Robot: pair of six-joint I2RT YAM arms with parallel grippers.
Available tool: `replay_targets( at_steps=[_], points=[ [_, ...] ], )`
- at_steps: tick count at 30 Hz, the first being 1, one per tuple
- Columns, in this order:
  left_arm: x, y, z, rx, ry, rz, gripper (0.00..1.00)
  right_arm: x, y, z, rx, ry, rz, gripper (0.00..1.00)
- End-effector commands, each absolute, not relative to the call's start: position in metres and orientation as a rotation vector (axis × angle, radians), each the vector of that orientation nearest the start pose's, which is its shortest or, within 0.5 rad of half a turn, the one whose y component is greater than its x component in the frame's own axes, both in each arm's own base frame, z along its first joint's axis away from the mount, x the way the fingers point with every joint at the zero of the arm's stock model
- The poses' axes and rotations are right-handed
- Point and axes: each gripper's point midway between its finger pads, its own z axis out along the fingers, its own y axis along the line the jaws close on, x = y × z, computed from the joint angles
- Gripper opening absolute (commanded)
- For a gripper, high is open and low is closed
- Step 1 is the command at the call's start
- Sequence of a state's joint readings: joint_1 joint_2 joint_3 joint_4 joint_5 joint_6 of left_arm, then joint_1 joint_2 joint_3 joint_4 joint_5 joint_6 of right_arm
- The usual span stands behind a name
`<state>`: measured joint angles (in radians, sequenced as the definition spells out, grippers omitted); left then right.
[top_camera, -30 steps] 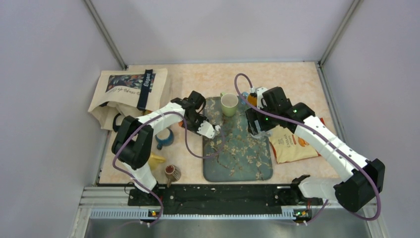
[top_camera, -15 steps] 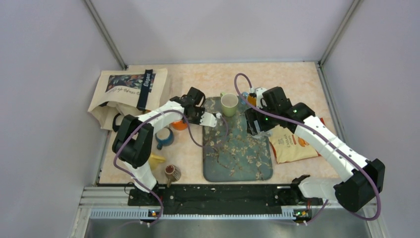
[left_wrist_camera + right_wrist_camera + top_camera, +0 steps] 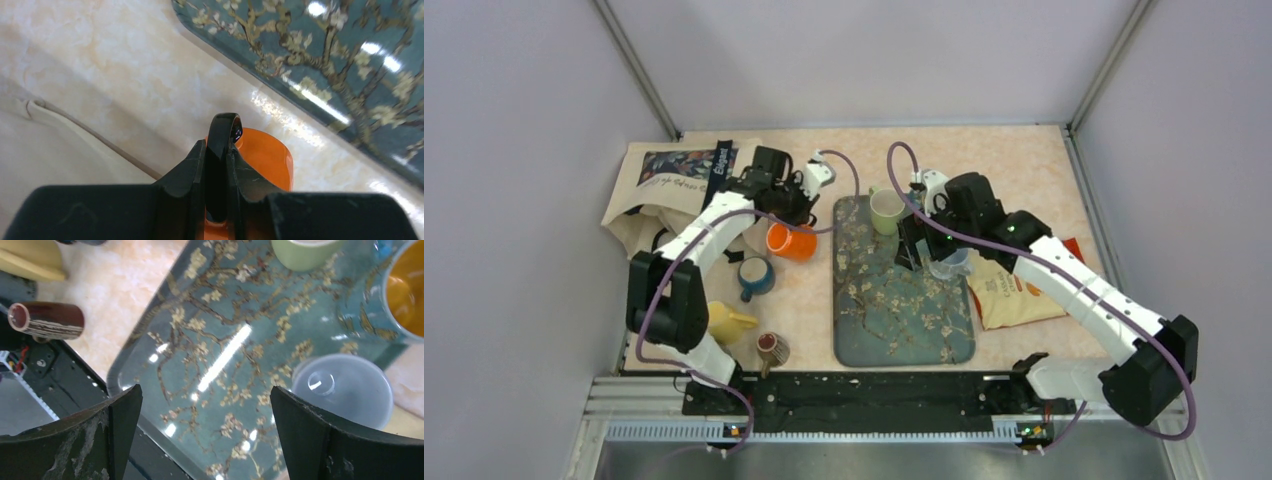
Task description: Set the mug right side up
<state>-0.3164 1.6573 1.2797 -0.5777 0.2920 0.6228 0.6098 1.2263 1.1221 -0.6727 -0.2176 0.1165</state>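
Note:
My right gripper moves over the tray onto the tray-side edge of the orange mug (image 3: 791, 241) next, since the mug lies to the left in the top view, its handle taken.
The orange mug (image 3: 791, 241) with a black handle (image 3: 222, 130) is just left of the floral tray (image 3: 894, 310), over the beige table. It looks tipped rather than upright. My left gripper (image 3: 781, 212) is shut on the handle. In the left wrist view the fingers (image 3: 197, 162) pinch the handle, with the orange body (image 3: 265, 160) below them. I cannot tell if the mug touches the table. My right gripper (image 3: 914, 245) is open and empty above the tray's far part, also shown in the right wrist view (image 3: 205, 390).
A green mug (image 3: 886, 211) stands upright at the tray's far edge, and a pale grey mug (image 3: 949, 262) at its right edge. A tote bag (image 3: 679, 175) lies far left. A blue mug (image 3: 754, 278), yellow object (image 3: 724, 322) and brown cylinder (image 3: 772, 347) are near left. A snack bag (image 3: 1014, 290) lies to the right.
My left arm swung from the tray's left edge back and to the left and now grips the orange mug's handle. My right gripper shifted left over the tray, uncovering the pale grey mug.

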Motion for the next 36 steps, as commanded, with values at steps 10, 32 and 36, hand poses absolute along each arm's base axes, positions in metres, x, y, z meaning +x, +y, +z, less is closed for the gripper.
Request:
replay_targets(
  at_steps=[10, 32, 36],
  points=[
    [0.345, -0.213, 0.254, 0.788, 1.857, -0.845, 0.00, 0.259, 0.318, 0.244, -0.546, 1.915, 1.144, 0.99],
    [0.308, -0.242, 0.295, 0.749, 1.741, -1.221, 0.00, 0.255, 0.383, 0.292, -0.568, 1.729, 1.396, 0.03],
    [0.305, -0.231, 0.290, 0.850, 1.695, -1.131, 0.36, 0.268, 0.362, 0.271, -0.592, 1.837, 1.157, 0.00]
  ],
)
